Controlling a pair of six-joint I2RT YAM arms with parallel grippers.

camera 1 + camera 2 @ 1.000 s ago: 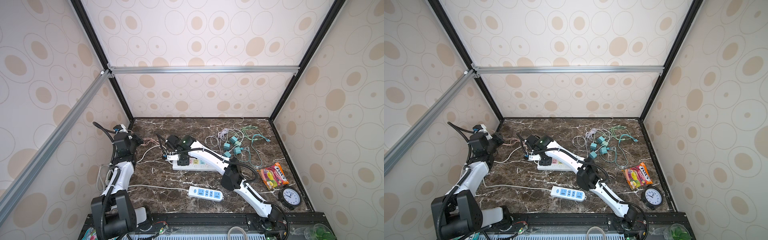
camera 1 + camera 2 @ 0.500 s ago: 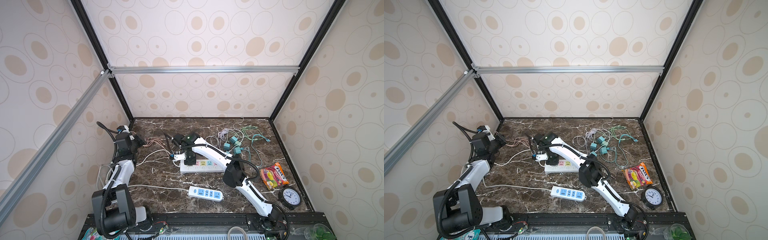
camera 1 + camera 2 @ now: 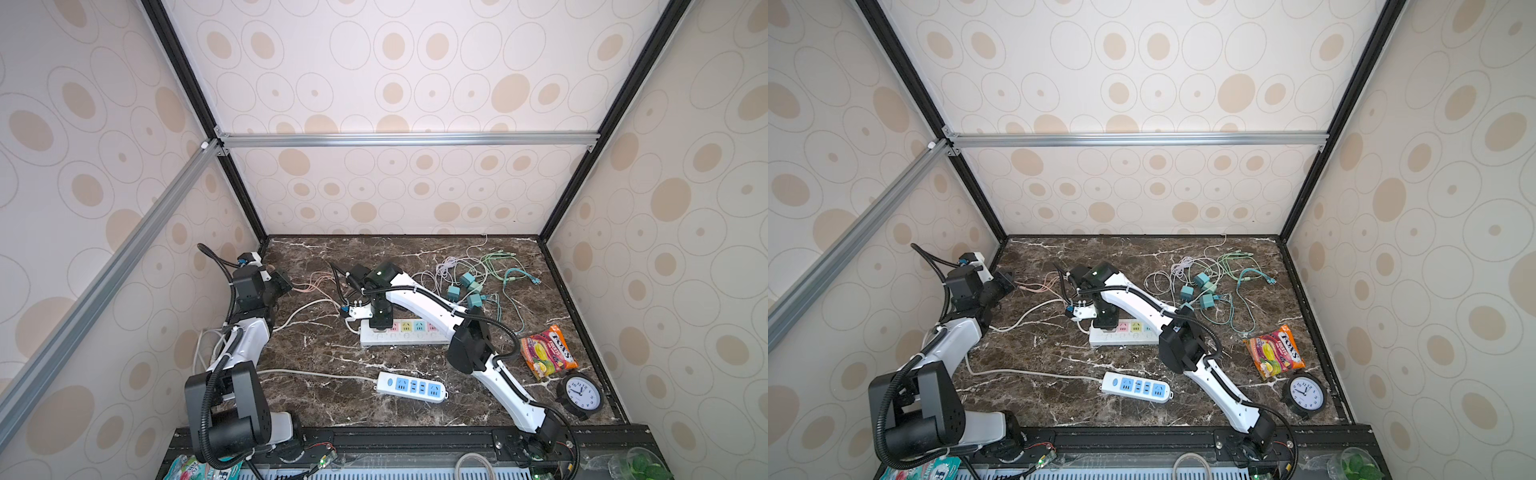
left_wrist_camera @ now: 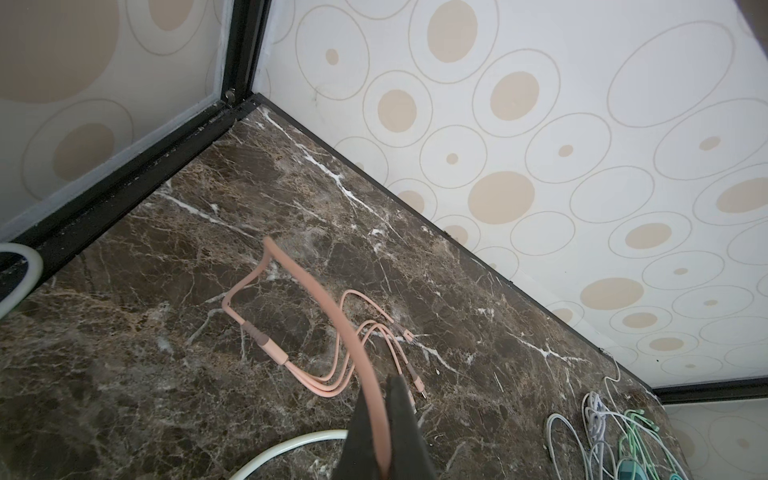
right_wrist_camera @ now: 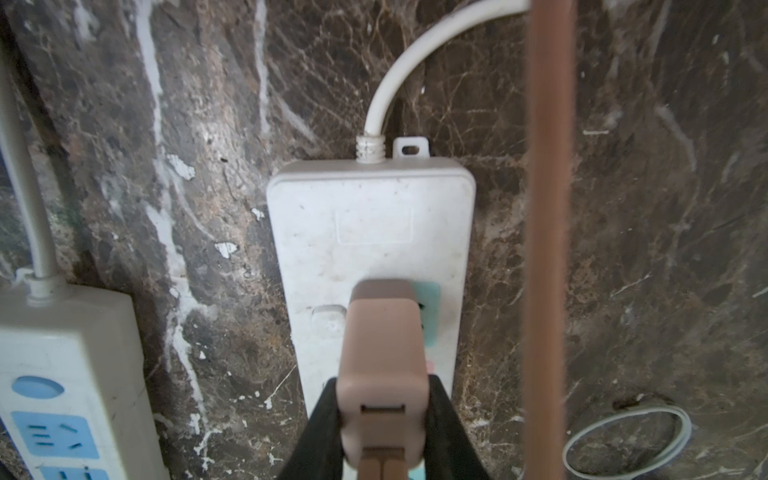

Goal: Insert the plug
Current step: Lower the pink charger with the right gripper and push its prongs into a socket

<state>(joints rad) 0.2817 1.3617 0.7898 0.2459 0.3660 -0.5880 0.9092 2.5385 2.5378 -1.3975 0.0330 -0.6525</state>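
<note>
The left gripper should move outward over the bare tabletop by the back wall and let go of the cable, since the robot's right gripper has the plug on its socket.
My right gripper is shut on a beige-pink plug and holds it by its sides. The plug's far end sits on the teal socket at the cord end of a white power strip; its prongs are hidden. In both top views this gripper stands over the left end of the strip. My left gripper, near the back-left corner, is shut on the plug's pink cable, which hangs past the strip.
A second white strip with blue sockets lies nearer the front. Teal chargers with tangled cables lie at the back right. A candy bag and a black clock sit by the right wall.
My right gripper has moved right with the plug, and the white strip has slid right and a little nearer with it. My left gripper has shifted slightly right, still holding the cable.
</note>
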